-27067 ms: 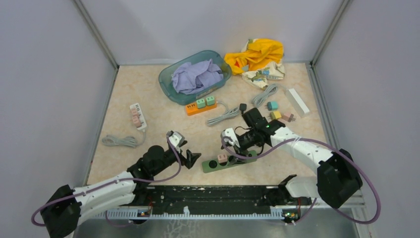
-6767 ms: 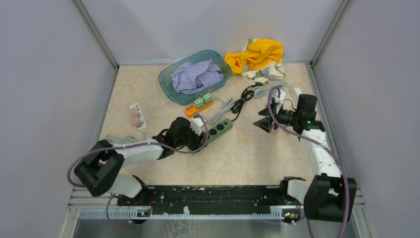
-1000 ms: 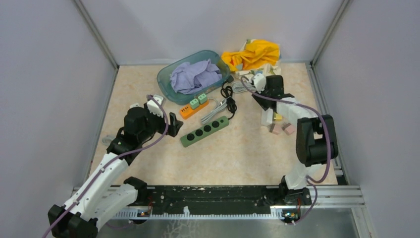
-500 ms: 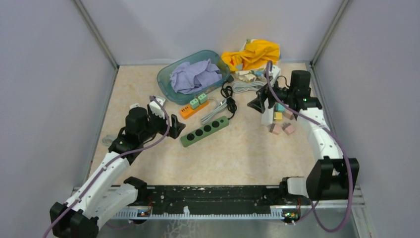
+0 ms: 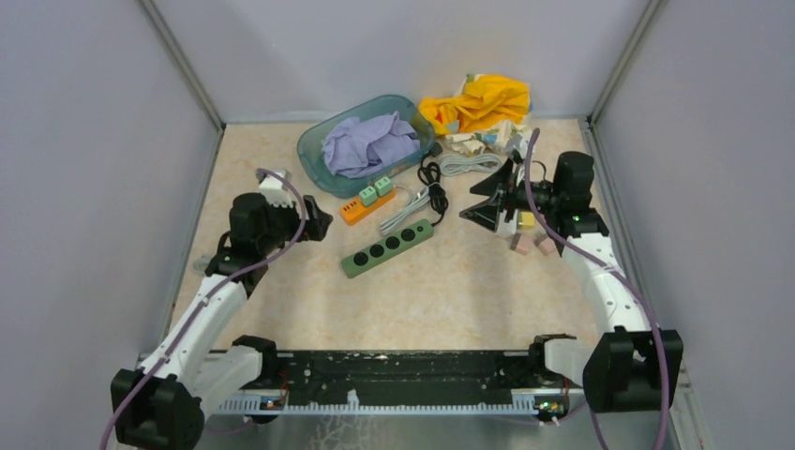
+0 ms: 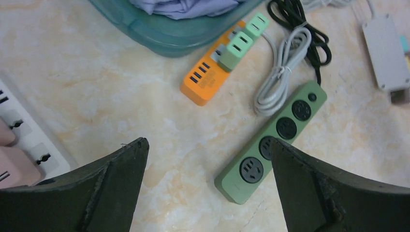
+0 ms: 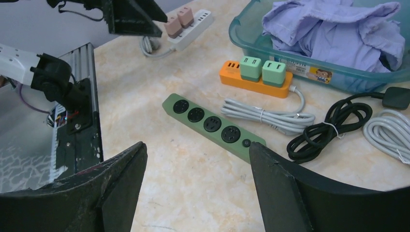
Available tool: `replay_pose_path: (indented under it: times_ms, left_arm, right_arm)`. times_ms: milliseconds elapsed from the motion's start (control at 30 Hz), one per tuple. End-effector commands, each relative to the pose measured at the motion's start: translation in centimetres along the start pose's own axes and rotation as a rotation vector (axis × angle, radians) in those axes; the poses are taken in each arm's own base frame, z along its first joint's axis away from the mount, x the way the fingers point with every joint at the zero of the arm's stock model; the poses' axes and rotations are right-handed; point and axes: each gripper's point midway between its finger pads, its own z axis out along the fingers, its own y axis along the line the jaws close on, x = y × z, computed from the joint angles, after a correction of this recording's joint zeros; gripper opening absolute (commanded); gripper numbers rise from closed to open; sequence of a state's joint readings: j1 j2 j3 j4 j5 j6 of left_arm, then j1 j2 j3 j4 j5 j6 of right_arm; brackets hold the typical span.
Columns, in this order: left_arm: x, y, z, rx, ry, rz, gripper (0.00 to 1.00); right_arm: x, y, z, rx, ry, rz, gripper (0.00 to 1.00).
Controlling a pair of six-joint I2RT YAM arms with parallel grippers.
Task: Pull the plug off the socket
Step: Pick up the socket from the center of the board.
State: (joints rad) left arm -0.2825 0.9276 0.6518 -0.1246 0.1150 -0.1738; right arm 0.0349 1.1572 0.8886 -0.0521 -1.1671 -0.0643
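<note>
My left gripper goes to the left in the wrist view and down onto the white power strip next, since it sits below the gripper on that side.
A green power strip [image 5: 389, 247] lies mid-table with all its sockets bare [image 6: 270, 142] [image 7: 212, 123]. Behind it an orange strip [image 5: 361, 206] carries two mint-green plugs [image 6: 239, 41] [image 7: 262, 70]. A white strip with pink plugs [image 7: 186, 21] lies at the left, partly under my left arm; its end shows in the left wrist view [image 6: 24, 140]. My left gripper [image 5: 314, 223] [image 6: 207, 141] hovers open between the white and orange strips, holding nothing. My right gripper [image 5: 480, 202] [image 7: 198, 145] is open and empty, right of the green strip's switch end.
A teal bin [image 5: 314, 159] of lilac cloth stands at the back. Yellow cloth [image 5: 478, 101] is heaped at the back right. Coiled black [image 5: 433, 192] and grey cables [image 5: 403, 214] lie by the strips. Loose small plugs [image 5: 530, 242] sit under my right arm.
My right gripper has come up from the green strip and moved to the right. My left gripper has drawn back to the left, away from the green strip.
</note>
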Motion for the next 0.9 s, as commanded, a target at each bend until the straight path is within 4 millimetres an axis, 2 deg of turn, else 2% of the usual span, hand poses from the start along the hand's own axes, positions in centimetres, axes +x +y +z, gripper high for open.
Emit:
replay_pose_path:
  times_ms: [0,100,233,300,367,500,700,867]
  left_arm:
    - [-0.9,2.2,0.5,0.038,-0.045,-0.198,1.0]
    - [-2.2,4.3,0.1,0.03,-0.091,-0.288,1.0]
    - [-3.3,7.7,-0.4,-0.093,-0.123,-0.331,1.0]
    - [-3.3,9.5,-0.3,-0.173,-0.113,-0.355,1.0]
    - [-2.4,11.5,-0.1,-0.279,-0.072,-0.372,1.0]
    - [-1.3,15.6,-1.3,-0.534,-0.009,-0.379,1.0]
    - [-0.4,16.9,-1.6,-0.59,0.005,-0.298,1.0]
    - [1.3,18.0,-1.3,-0.634,0.047,-0.282,1.0]
  right_arm:
    - [-1.6,1.2,-0.5,-0.013,-0.049,-0.112,0.77]
    - [-1.7,1.1,-0.6,0.013,-0.053,-0.121,0.77]
    - [-1.8,0.9,-0.7,0.031,-0.054,-0.127,0.77]
    - [-1.7,0.9,-0.6,0.034,-0.054,-0.124,0.77]
    - [-1.5,0.8,-0.6,0.036,-0.052,-0.12,0.77]
    - [-1.3,0.7,-0.5,0.034,-0.052,-0.117,0.77]
    - [-0.7,0.6,-0.1,0.024,-0.042,-0.099,0.77]
    - [-0.3,0.3,0.0,0.033,-0.036,-0.094,0.77]
